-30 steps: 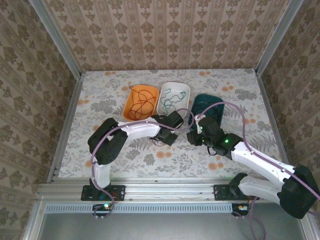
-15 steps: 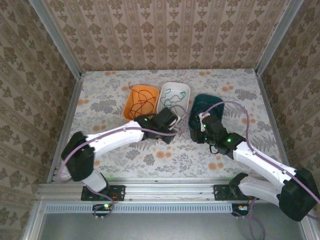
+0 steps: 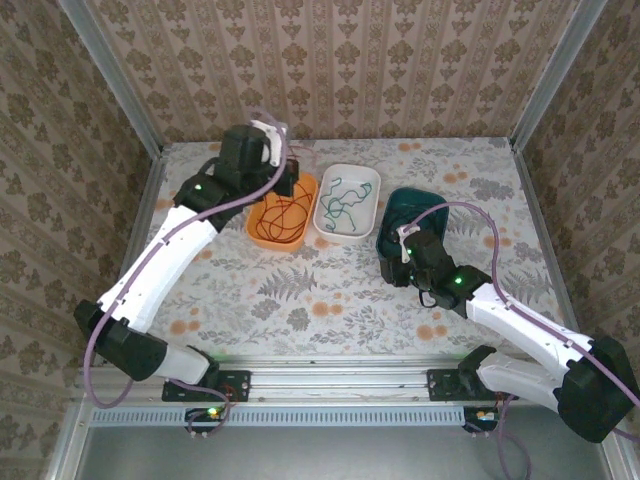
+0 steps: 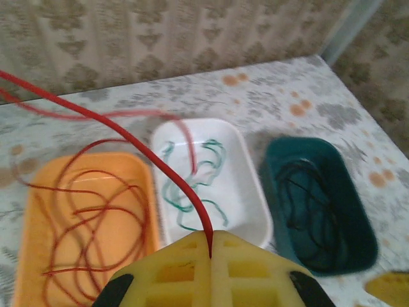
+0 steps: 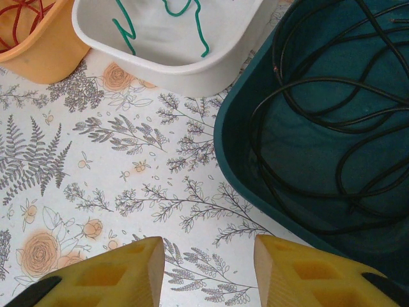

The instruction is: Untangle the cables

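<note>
I should lower the red cable with my left gripper and let go of it in the orange tray (image 3: 252,222) (image 4: 92,224), where the other loops of red cable are.
My left gripper (image 4: 211,238) is shut on a red cable (image 4: 128,137) that rises up and to the left from its yellow fingertips. It hangs above the orange tray (image 3: 252,222), where more loops of red cable (image 3: 285,208) lie. A green cable (image 4: 185,192) lies in the white tray (image 3: 376,190). A black cable (image 5: 332,128) is coiled in the teal tray (image 5: 230,147). My right gripper (image 5: 209,246) stands open and low over the floral tabletop, just in front of the teal tray, with nothing between its fingers.
The three trays sit side by side at the back middle of the table. Patterned walls and metal frame posts (image 3: 125,100) close in the table on three sides. A lilac hose (image 3: 480,235) arches over the right arm.
My left arm has swung from the table's middle up and back to above the orange tray, pulling the red cable with it. The right arm has hardly moved.
</note>
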